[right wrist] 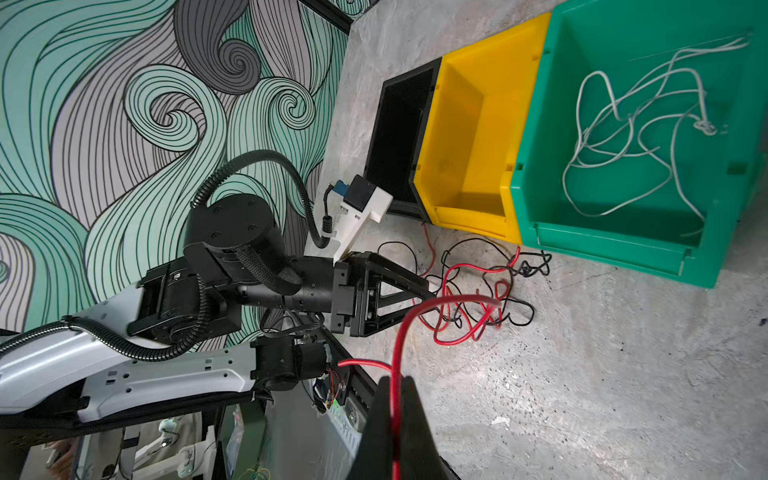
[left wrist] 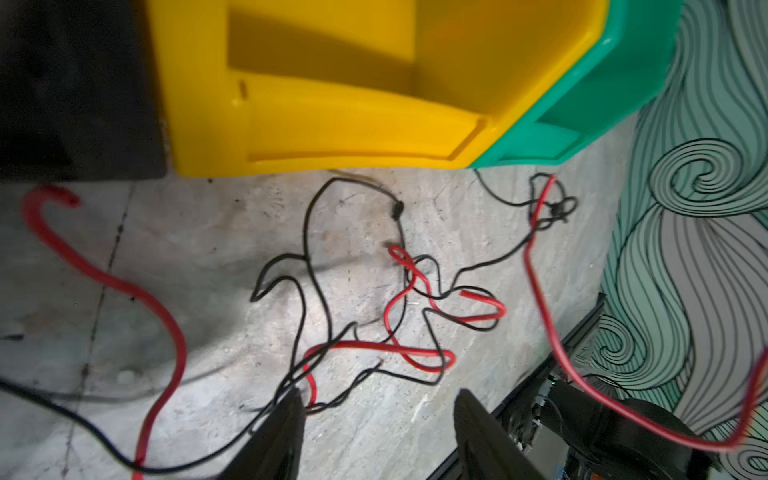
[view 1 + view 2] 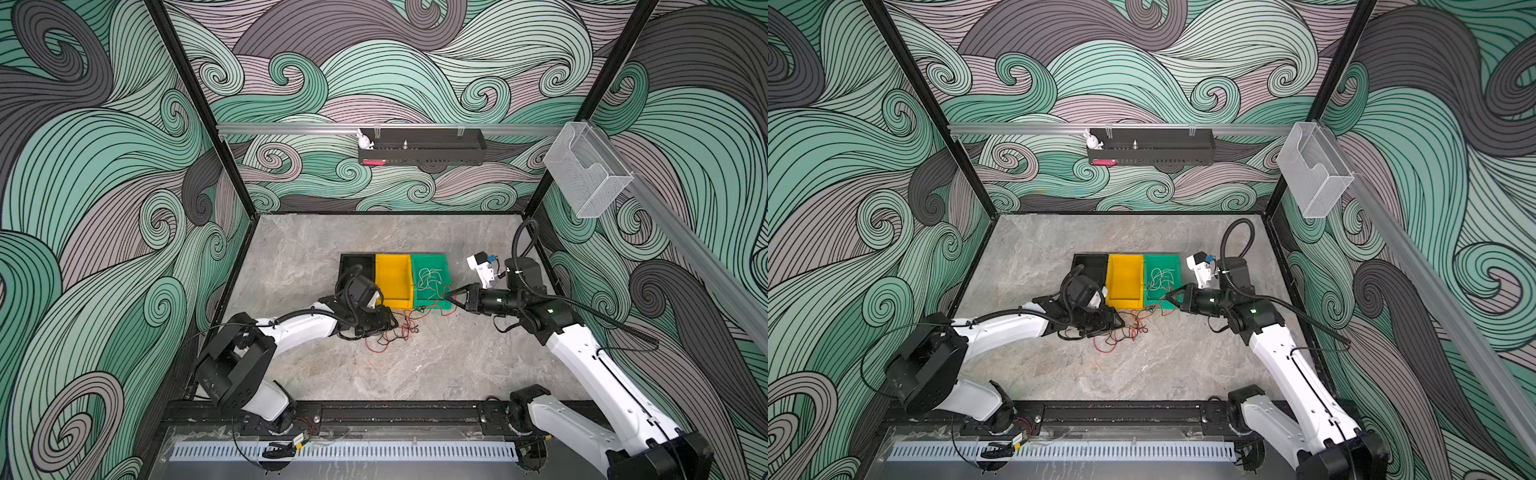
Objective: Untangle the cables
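Observation:
The bare tabletop before the green bin lies below and back of my right gripper, so it will move down and back to let go of the red cable (image 1: 398, 340).
A tangle of red and black cables (image 3: 390, 332) (image 2: 399, 316) lies on the table in front of the yellow bin (image 3: 392, 278). My left gripper (image 2: 379, 395) is open and low at the tangle's near side, with black strands running by one finger (image 2: 286, 419) and bare table between the jaws. My right gripper (image 1: 395, 380) is shut on a red cable (image 1: 398, 340), raised by the green bin's (image 3: 428, 256) front corner (image 3: 446, 296). That cable stretches down to the tangle. A white cable (image 1: 623, 124) (image 3: 1160, 278) lies coiled inside the green bin.
A black bin (image 3: 355, 264) stands left of the yellow one, partly hidden by the left arm. The three bins sit side by side mid-table. A black shelf (image 3: 422, 145) hangs on the back wall and a wire basket (image 3: 586, 170) on the right wall.

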